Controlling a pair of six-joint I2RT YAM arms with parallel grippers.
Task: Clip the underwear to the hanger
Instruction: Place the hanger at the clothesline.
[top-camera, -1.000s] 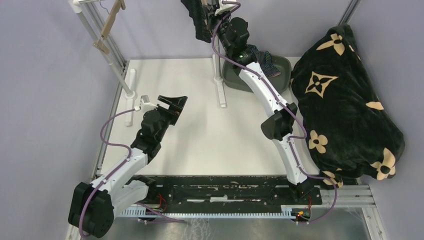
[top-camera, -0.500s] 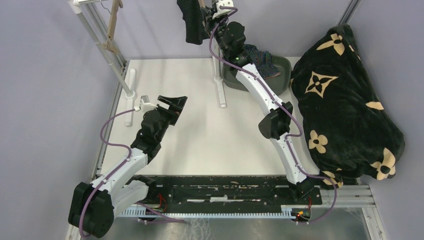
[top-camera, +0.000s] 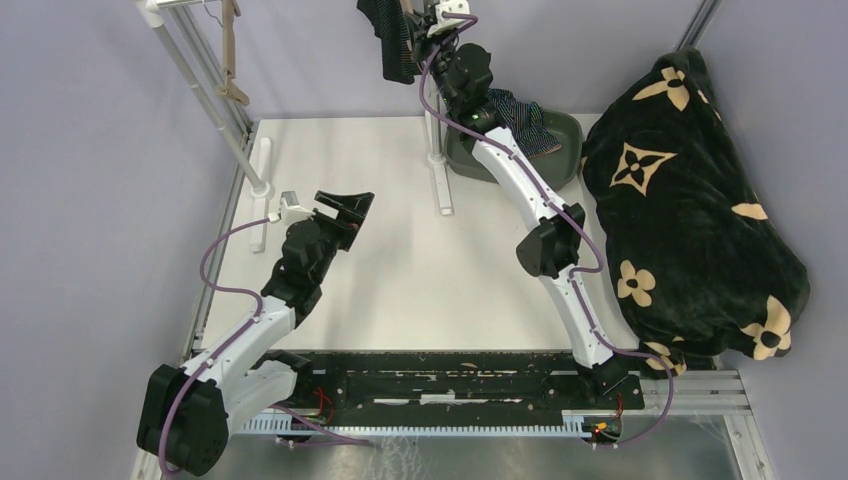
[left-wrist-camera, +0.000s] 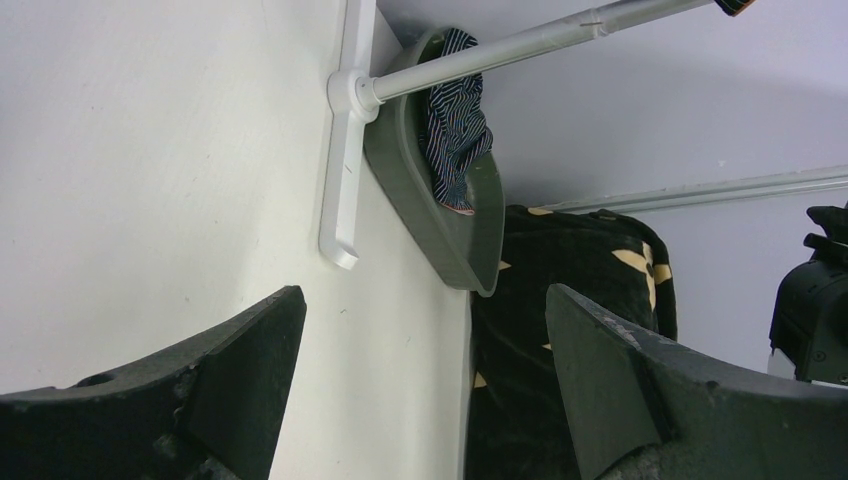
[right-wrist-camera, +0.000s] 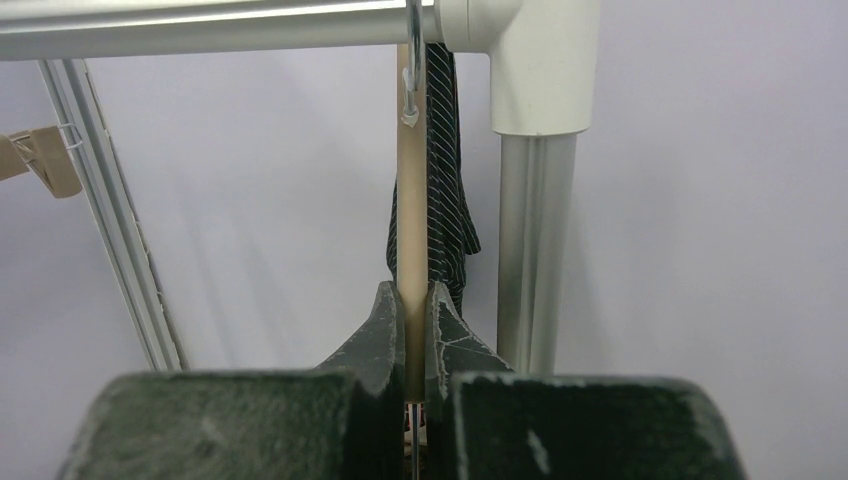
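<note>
Next, my right gripper eases down to settle the hanger's wire hook onto the rack's bar, then releases the hanger, since the hook already reaches across the bar.
My right gripper (right-wrist-camera: 412, 290) is shut on the flat wooden hanger (right-wrist-camera: 410, 200), whose wire hook (right-wrist-camera: 413, 50) hangs on the rack's rail (right-wrist-camera: 200, 25). The black pinstriped underwear (right-wrist-camera: 446, 200) hangs from that hanger just behind the wood. From above, that underwear (top-camera: 392, 40) dangles left of the right gripper (top-camera: 432, 20) at the top of the rack. The navy striped underwear (top-camera: 525, 115) lies draped over the rim of a grey-green basin (top-camera: 565, 150). My left gripper (top-camera: 345, 205) hovers open and holds nothing, low over the table; its fingers (left-wrist-camera: 250, 370) frame the navy underwear (left-wrist-camera: 455, 120) far off.
A second wooden hanger (top-camera: 232, 50) hangs near the left end of the rail. The rack's white post and foot (top-camera: 438, 160) stand beside the basin (left-wrist-camera: 440, 230). The big black blanket with tan flowers (top-camera: 690, 200) fills the right side.
The right gripper has shifted slightly left with the hanger, and the black underwear swings under it. The second hanger on the left has swung to nearly upright. The left arm is still.
</note>
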